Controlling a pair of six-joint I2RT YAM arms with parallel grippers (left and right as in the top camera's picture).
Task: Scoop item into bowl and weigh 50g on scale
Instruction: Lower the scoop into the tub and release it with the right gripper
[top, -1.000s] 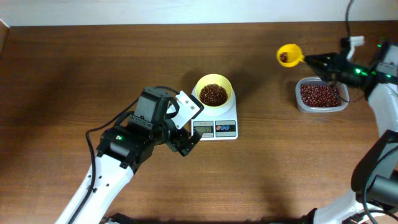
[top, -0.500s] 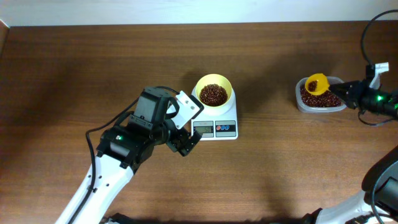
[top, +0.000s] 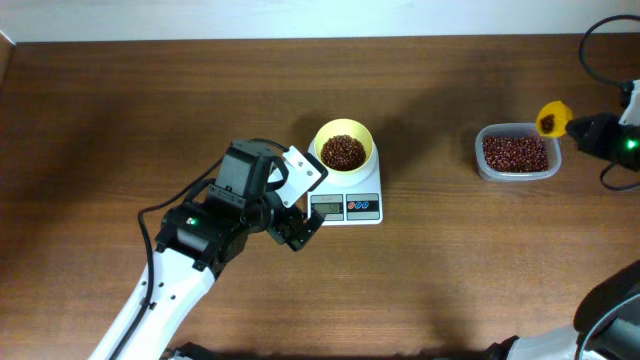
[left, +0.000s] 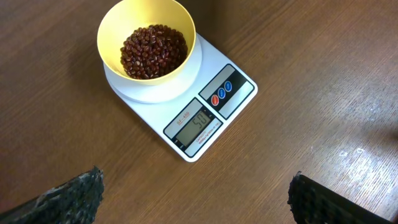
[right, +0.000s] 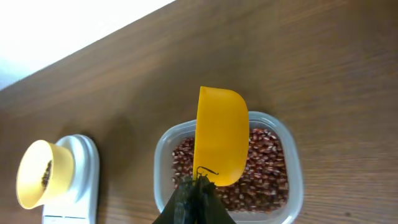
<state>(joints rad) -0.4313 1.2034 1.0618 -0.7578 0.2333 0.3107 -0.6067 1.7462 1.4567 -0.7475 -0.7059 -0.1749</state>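
Observation:
The scale already shows the wanted weight. My right gripper should next tilt down over the clear container (top: 517, 152), then lower the scoop onto the beans.
The pale yellow bowl (top: 344, 147) stands on the white scale (top: 347, 205) at mid-table and holds a heap of dark reddish-brown beans (top: 343, 152). In the left wrist view the bowl (left: 147, 43) and scale (left: 211, 112) lie ahead, and the display shows digits. My left gripper (top: 297, 229) (left: 198, 193) is open and empty, just left of the scale. My right gripper (top: 585, 131) is shut on the handle of a bright yellow scoop (top: 552, 119), held by the right end of the clear container (top: 517, 152) of beans. In the right wrist view the scoop (right: 221, 134) hangs over that container (right: 229, 163).
The clear container sits at the right of the wooden table. A black cable (top: 600, 30) loops at the far right edge. The table's pale back edge (top: 300, 20) runs along the top.
My right gripper carried the scoop from left of the container, over it, to its right end. The left arm, bowl and scale have not moved.

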